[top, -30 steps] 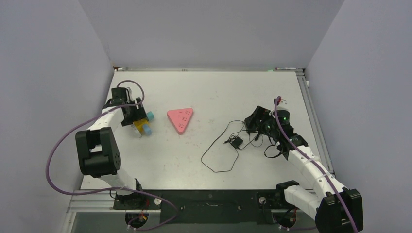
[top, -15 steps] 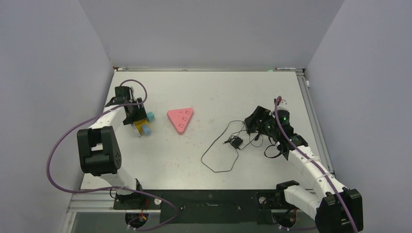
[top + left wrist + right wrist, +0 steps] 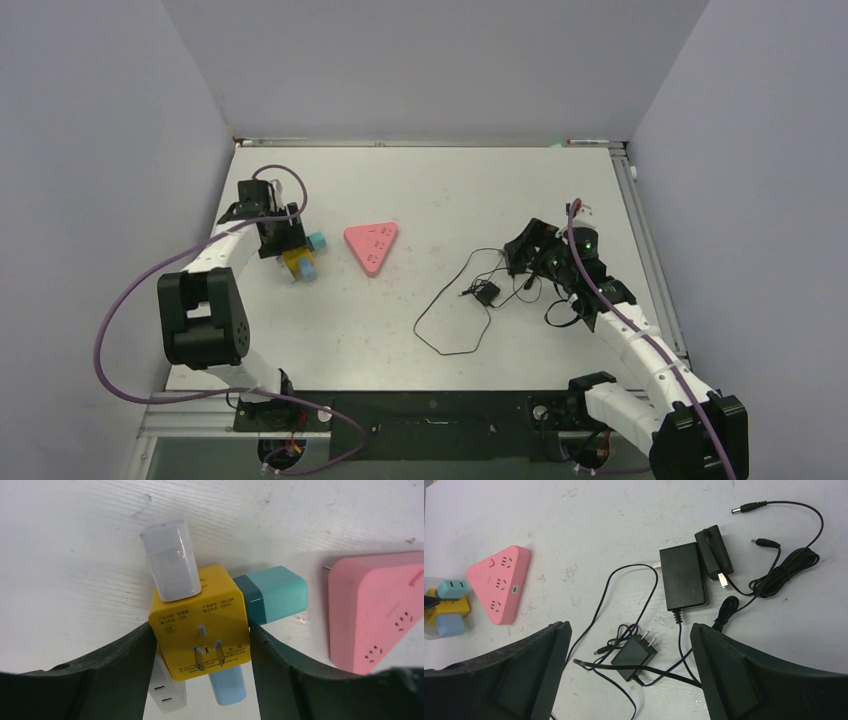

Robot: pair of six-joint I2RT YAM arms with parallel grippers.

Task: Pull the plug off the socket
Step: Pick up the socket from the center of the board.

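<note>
My right gripper will next go left in the top view and close on the teal plug [image 3: 317, 241] [image 3: 453, 589], because the plug sticks out of the cube socket toward my right gripper.
A yellow cube socket [image 3: 200, 625] lies on the white table with plugs in its faces: a white plug [image 3: 170, 565] on the far side, a teal plug [image 3: 272, 595] on the right, a light blue plug [image 3: 227, 692] and a white USB charger [image 3: 167, 692] underneath. My left gripper [image 3: 200, 680] has its fingers [image 3: 120, 680] pressed against both sides of the cube. From above, the socket [image 3: 297, 261] sits at the left gripper [image 3: 290, 250]. My right gripper [image 3: 629, 675] stands open over a small black adapter [image 3: 636, 656], touching nothing.
A pink triangular power strip [image 3: 371, 245] lies just right of the cube. Under the right arm sit a larger black adapter [image 3: 683, 577], a black plug [image 3: 714, 555] and loops of thin black cable [image 3: 450, 320]. Walls close in on the left and right.
The left jaws have narrowed onto the yellow cube, and the cube with its plugs has shifted slightly right. The right arm has barely moved.
</note>
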